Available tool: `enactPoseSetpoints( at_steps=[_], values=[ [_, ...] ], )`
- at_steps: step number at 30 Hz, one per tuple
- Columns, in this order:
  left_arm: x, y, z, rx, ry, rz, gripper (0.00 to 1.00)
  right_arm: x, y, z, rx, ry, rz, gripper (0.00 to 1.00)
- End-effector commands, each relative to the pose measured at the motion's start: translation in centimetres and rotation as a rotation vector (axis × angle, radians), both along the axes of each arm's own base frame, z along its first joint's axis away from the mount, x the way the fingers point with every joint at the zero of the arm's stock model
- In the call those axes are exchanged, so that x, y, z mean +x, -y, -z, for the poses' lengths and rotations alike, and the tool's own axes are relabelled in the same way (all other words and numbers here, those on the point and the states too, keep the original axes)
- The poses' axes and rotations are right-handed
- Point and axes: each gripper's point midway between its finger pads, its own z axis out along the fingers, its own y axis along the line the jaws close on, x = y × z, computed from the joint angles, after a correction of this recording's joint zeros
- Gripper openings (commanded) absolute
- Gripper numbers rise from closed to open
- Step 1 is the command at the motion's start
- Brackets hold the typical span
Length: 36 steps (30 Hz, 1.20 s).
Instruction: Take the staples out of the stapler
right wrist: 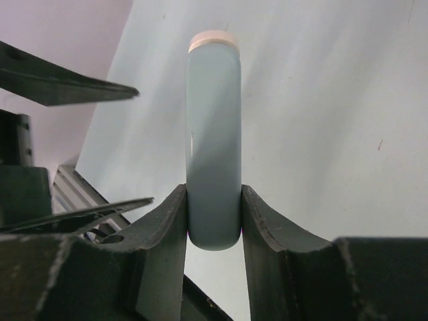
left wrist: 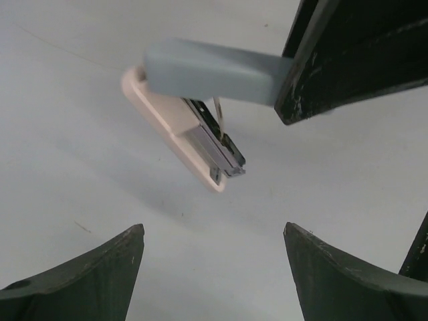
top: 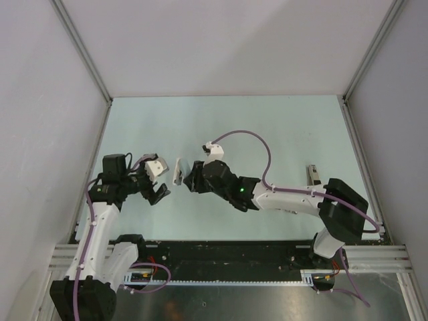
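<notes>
My right gripper is holding the hanging stapler and should next bring it to my left gripper; it's too early to release it on the bare tabletop, which comes after that.
The stapler [top: 178, 170] hangs above the table, and my right gripper [top: 194, 178] is shut on its grey-blue top. In the right wrist view that top [right wrist: 214, 134] sits clamped between the gripper's [right wrist: 214, 190] two black fingers. The left wrist view shows the stapler [left wrist: 200, 70] hinged open, its beige base [left wrist: 167, 124] swung down and the metal magazine [left wrist: 215, 139] bare. I cannot make out the staples. My left gripper [left wrist: 212, 227] is wide open just short of the stapler, with nothing between its fingers, and in the top view this gripper [top: 159, 180] is left of the stapler.
A small dark-and-grey object [top: 311, 175] lies on the table at the right, near the right arm's base. White walls enclose the pale table [top: 267, 127] on three sides. The arms' mounting rail [top: 227, 251] runs along the near edge.
</notes>
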Motion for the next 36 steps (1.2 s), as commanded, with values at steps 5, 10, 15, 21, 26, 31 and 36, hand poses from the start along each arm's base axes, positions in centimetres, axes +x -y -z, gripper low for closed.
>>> enactPoseSetpoints(
  at_steps=[5,10,15,21,26,31,36],
  values=[
    [-1.3,1.0,0.7,-0.03,-0.035,0.07,0.9,0.2,0.3,-6.6,0.156,0.074,0.022,0.0],
    [-1.2,1.0,0.8,-0.022,-0.027,0.084,0.88,-1.0,-0.3,-8.1,0.213,0.059,-0.014,0.0],
    [-0.9,0.8,1.1,-0.002,-0.026,0.091,0.85,-2.6,-1.0,-8.5,0.244,0.026,-0.054,0.0],
    [-0.9,0.7,1.4,0.008,-0.016,0.104,0.77,-4.2,-1.6,-9.1,0.272,0.006,-0.094,0.0],
    [-0.9,0.3,1.9,0.047,0.003,0.11,0.56,-4.5,-1.6,-9.3,0.278,-0.002,-0.099,0.0],
    [-0.9,-0.2,2.0,0.089,0.044,0.112,0.47,-4.8,-1.8,-8.9,0.272,-0.018,-0.112,0.0],
    [-0.5,-0.5,1.2,0.109,0.09,0.099,0.35,-5.3,-2.3,-8.1,0.269,-0.048,-0.137,0.0]
  ],
)
